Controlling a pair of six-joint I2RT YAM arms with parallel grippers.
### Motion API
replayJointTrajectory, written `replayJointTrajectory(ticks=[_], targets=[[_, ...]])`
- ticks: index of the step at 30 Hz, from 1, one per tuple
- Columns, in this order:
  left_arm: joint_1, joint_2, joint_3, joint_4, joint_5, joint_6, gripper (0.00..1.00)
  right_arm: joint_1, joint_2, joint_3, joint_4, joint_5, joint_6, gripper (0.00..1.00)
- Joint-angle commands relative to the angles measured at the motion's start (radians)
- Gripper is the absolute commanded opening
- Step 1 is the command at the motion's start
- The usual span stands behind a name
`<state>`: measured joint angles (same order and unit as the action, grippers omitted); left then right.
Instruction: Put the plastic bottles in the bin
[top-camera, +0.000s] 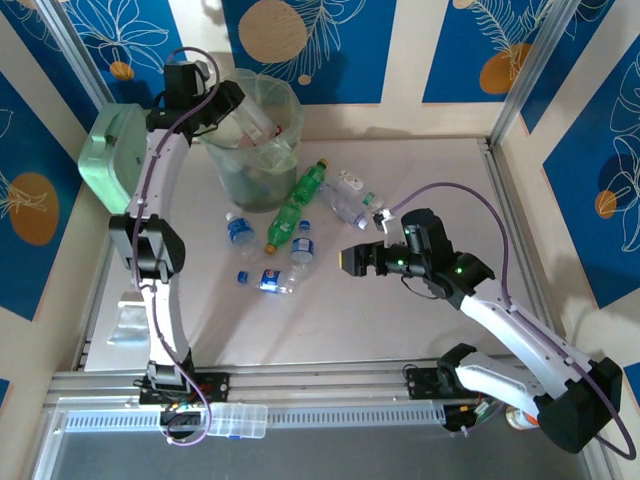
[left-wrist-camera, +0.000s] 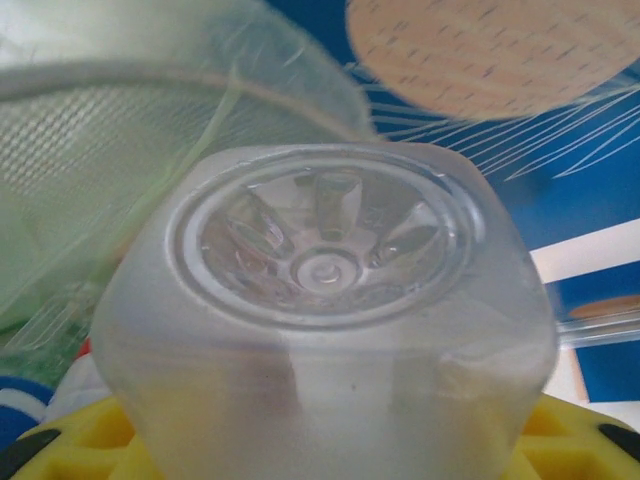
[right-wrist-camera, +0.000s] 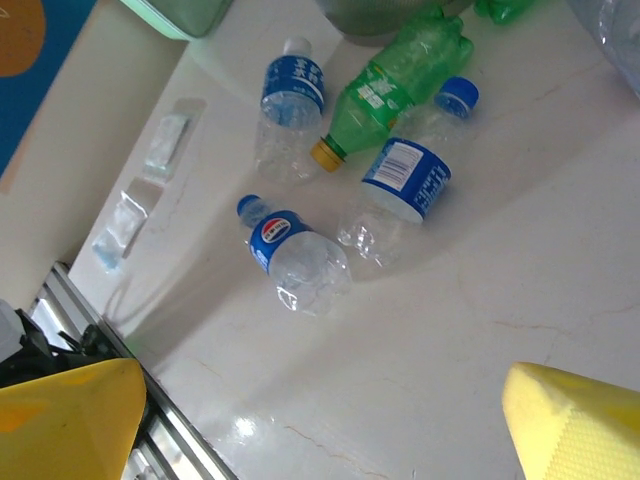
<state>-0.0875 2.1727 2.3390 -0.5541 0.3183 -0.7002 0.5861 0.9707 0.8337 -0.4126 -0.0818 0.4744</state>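
My left gripper should move farther over the bin's rim toward the middle of the bin before it lets go of the clear plastic bottle (top-camera: 256, 125).
My left gripper (top-camera: 228, 105) is up at the rim of the bin (top-camera: 292, 105), shut on a clear plastic bottle (top-camera: 256, 125). In the left wrist view that bottle (left-wrist-camera: 320, 300) points its base at the camera between yellow fingers (left-wrist-camera: 75, 445), with the bin's rim (left-wrist-camera: 100, 80) behind it. My right gripper (top-camera: 352, 260) hovers open over the table, right of the loose bottles. Below its spread yellow fingertips (right-wrist-camera: 575, 420) lie a Pepsi-labelled clear bottle (right-wrist-camera: 295, 255), a blue-labelled clear bottle (right-wrist-camera: 400, 185), a green bottle (right-wrist-camera: 400, 75) and another clear one (right-wrist-camera: 290, 100). The bin holds more bottles.
Two green bottles, end to end (top-camera: 298, 205), and crushed clear bottles (top-camera: 350, 200) lie right of the bin. A mint-green box (top-camera: 105, 155) stands at the far left. Plastic packets (top-camera: 128, 325) lie by the left rail, and a clear case (top-camera: 235, 420) sits on the front rail.
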Motion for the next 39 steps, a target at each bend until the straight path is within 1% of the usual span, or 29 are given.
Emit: replayJointTrajectory(ticks=[1,5,9,15,17,19,21,23,24,27,30,31,32,39], targets=[[-0.013,0.031,0.059,-0.043,0.023,0.043,0.00,0.029,0.021,0.030,0.002,0.046,-0.008,0.92],[-0.032,0.066,0.061,-0.053,0.012,0.054,0.00,0.059,0.034,0.036,0.029,0.074,-0.007,0.92],[-0.035,0.089,0.062,-0.037,-0.034,0.053,0.01,0.073,0.060,0.053,0.034,0.079,-0.010,0.92],[-0.041,0.116,0.076,-0.006,-0.033,0.043,0.19,0.081,0.089,0.083,0.031,0.090,-0.021,0.92],[-0.046,0.122,0.080,-0.004,-0.030,0.045,0.29,0.083,0.093,0.088,0.032,0.093,-0.025,0.92],[-0.048,0.120,0.079,-0.005,-0.034,0.045,0.43,0.084,0.098,0.094,0.033,0.087,-0.028,0.92],[-0.049,0.111,0.077,-0.007,-0.044,0.046,0.52,0.087,0.103,0.099,0.032,0.082,-0.032,0.92],[-0.049,0.096,0.075,-0.007,-0.059,0.054,0.57,0.089,0.105,0.100,0.032,0.083,-0.036,0.92],[-0.049,0.084,0.076,-0.006,-0.066,0.058,0.62,0.090,0.106,0.101,0.032,0.083,-0.038,0.92],[-0.049,0.046,0.073,-0.002,-0.090,0.062,0.69,0.092,0.106,0.105,0.034,0.083,-0.045,0.92],[-0.052,0.000,0.043,0.025,-0.090,0.049,0.73,0.092,0.106,0.114,0.035,0.085,-0.049,0.92],[-0.052,-0.016,0.033,0.029,-0.093,0.047,0.75,0.092,0.106,0.117,0.038,0.086,-0.051,0.92],[-0.054,-0.029,0.026,0.031,-0.101,0.045,0.80,0.092,0.106,0.117,0.039,0.085,-0.051,0.92],[-0.054,-0.127,-0.016,0.016,-0.152,0.071,0.81,0.101,0.082,0.112,0.044,0.086,-0.052,0.92]])
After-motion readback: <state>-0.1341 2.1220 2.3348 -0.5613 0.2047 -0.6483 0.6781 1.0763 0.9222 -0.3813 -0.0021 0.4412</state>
